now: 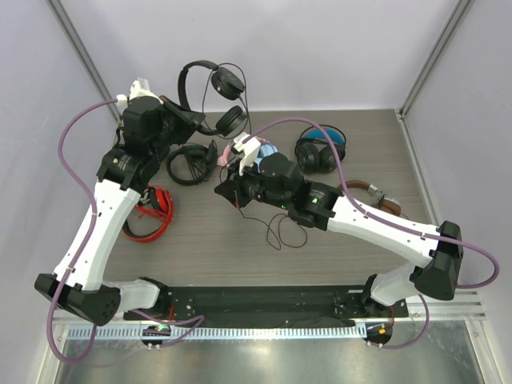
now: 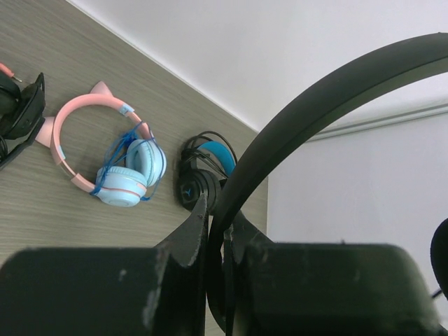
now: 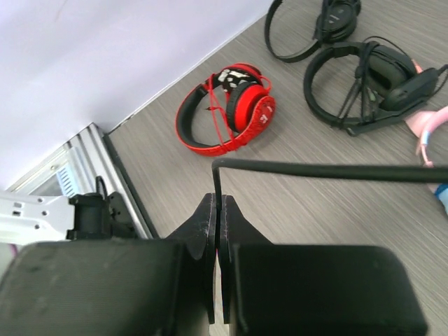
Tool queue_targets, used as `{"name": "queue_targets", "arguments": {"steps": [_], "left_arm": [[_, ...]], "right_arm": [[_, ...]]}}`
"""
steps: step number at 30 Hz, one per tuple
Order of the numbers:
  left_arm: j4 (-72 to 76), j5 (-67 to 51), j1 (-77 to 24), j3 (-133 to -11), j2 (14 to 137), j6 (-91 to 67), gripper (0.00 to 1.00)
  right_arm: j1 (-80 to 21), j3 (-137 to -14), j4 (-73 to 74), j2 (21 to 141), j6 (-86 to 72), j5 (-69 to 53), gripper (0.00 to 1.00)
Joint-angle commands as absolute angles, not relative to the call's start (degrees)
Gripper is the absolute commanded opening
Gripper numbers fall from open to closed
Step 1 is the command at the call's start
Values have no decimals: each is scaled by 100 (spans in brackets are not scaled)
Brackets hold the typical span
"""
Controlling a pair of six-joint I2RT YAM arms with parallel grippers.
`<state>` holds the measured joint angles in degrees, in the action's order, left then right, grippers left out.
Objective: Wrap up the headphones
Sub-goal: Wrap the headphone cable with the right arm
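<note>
My left gripper moves to the left in the top view and back next, then releases the black headband [image 1: 187,107] [image 2: 227,210], as both earcups hang toward my right gripper's side.
My left gripper [image 1: 192,120] is shut on the thin black headband of the slim headphones [image 1: 226,83] and holds them up at the back of the table, both round earcups hanging to its right. In the left wrist view the headband [image 2: 315,105] arcs up out of my closed gripper [image 2: 215,218]. The thin black cable [image 1: 276,232] trails from the headphones across the table. My right gripper [image 1: 226,190] is shut on this cable; in the right wrist view the cable [image 3: 315,170] bends sharply out of the gripper [image 3: 219,206] and runs taut to the right.
Red headphones [image 1: 152,212] lie at the left, also in the right wrist view [image 3: 227,108]. A black headset [image 1: 192,164] lies below the left gripper. Pink-and-blue headphones [image 2: 105,161] and a black pair with blue lining [image 1: 320,152] lie mid-table. A brown-banded pair [image 1: 372,192] lies right.
</note>
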<state>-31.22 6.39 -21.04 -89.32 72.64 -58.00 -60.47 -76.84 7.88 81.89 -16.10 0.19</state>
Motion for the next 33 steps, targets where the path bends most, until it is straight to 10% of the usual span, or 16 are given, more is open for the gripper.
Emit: {"name": "queue_targets", "arguments": {"steps": [1, 33], "left_arm": [[-2848, 642, -2109, -9009, 7075, -5810, 0], [-2663, -272, -1829, -9439, 6759, -6179, 0]], "right_arm": [[-5986, -7585, 659, 8077, -1494, 246, 1], [-4202, -5547, -1151, 8156, -2574, -299, 1]]}}
